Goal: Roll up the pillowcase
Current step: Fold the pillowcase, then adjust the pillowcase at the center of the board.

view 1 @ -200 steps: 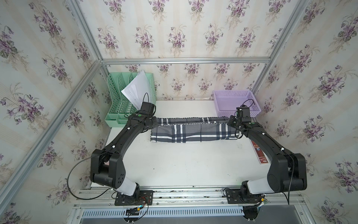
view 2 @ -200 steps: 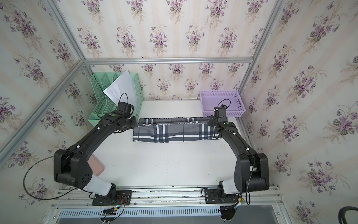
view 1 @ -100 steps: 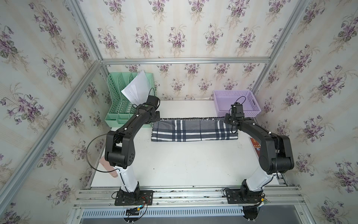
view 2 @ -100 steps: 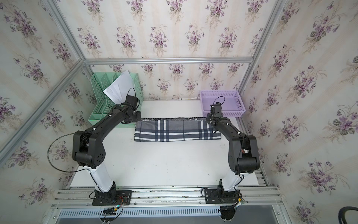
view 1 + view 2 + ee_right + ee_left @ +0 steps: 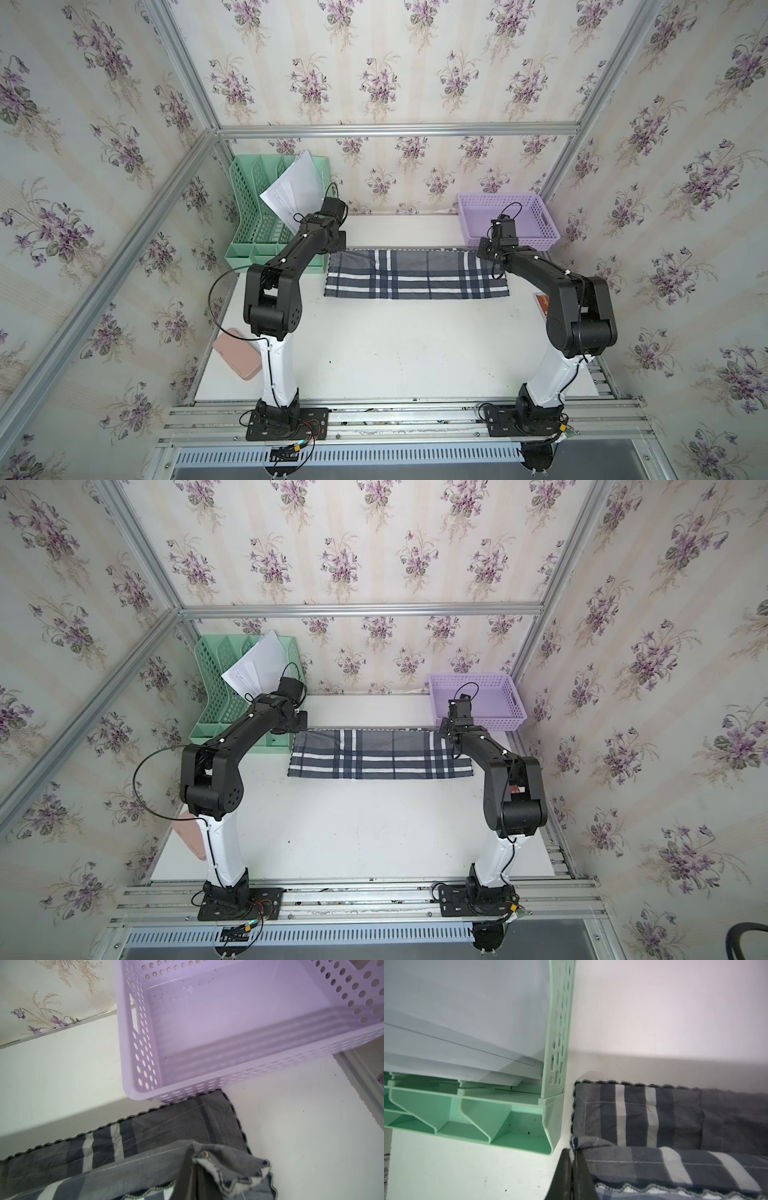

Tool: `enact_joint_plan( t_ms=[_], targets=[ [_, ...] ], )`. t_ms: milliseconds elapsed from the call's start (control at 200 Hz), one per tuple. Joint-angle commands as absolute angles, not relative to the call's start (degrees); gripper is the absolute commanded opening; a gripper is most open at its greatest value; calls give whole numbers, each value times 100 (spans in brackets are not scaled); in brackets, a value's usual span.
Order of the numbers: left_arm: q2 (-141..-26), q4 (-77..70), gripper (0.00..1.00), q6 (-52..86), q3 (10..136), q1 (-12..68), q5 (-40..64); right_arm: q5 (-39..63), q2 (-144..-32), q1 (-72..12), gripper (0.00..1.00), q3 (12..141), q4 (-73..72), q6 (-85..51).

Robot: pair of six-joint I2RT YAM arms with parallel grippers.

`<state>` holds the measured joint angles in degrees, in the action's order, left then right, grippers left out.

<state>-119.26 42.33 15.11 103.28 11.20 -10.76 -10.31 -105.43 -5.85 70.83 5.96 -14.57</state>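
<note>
The left gripper will next lay the raised fold of the pillowcase down onto the lower layer's far corner [image 5: 335,254] [image 5: 587,1096] beside the green rack and let go of it, because that corner is still uncovered.
The pillowcase [image 5: 415,274] [image 5: 380,754], grey with navy and white plaid stripes, lies as a long folded band across the far half of the white table. My left gripper [image 5: 572,1152] is shut on a fold of cloth at the band's left end, next to the green rack; in a top view the left gripper [image 5: 337,248] sits at the far-left corner. My right gripper [image 5: 193,1154] is shut on a bunched corner of the pillowcase [image 5: 166,1132] at the right end, just in front of the purple basket. In a top view the right gripper [image 5: 484,250] is at the far-right corner.
A green file rack [image 5: 257,232] [image 5: 488,1122] holding white papers [image 5: 295,187] stands at the back left, close to the cloth's end. A purple basket [image 5: 507,197] [image 5: 145,1064] touches the cloth's far-right edge. A pink case [image 5: 237,359] lies at the table's left edge, a red card [image 5: 542,301] at the right.
Both grippers have moved toward the back wall with the held cloth edge, and the arms' elbows have sunk. In the top views, the pillowcase's held edge now hides the back strip of cloth that showed a second ago.
</note>
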Motion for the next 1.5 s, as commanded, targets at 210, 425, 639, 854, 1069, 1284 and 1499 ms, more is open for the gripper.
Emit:
enact_joint_plan(
  t_ms=[210,425,639,854,1069,1284,1499],
  targets=[
    [-12423,4358,9,1289,10852,1079,-1556,-1372,-10819,-571,0,7327,499,-1457],
    [-12589,4543,58,1384,11052,1086,-1645,-1236,-10942,-580,43,7567,566,-1464],
    [-11893,4581,66,1780,10501,1096,-1615,-1100,-10635,-689,63,7770,771,-1336],
    [-10939,4223,69,2186,8710,1113,-1057,-1166,-9830,-1362,64,6687,1093,-1678],
    [-10746,3903,71,2066,7586,1101,-722,-820,-9287,-1762,58,5701,1180,-2266],
    [-11105,3516,64,1824,7560,1115,-271,-1202,-8916,-1547,56,5368,1326,-2539],
    [-11678,3587,47,1810,8064,1112,-211,-1124,-9102,-553,54,5360,1423,-2470]
  ],
)
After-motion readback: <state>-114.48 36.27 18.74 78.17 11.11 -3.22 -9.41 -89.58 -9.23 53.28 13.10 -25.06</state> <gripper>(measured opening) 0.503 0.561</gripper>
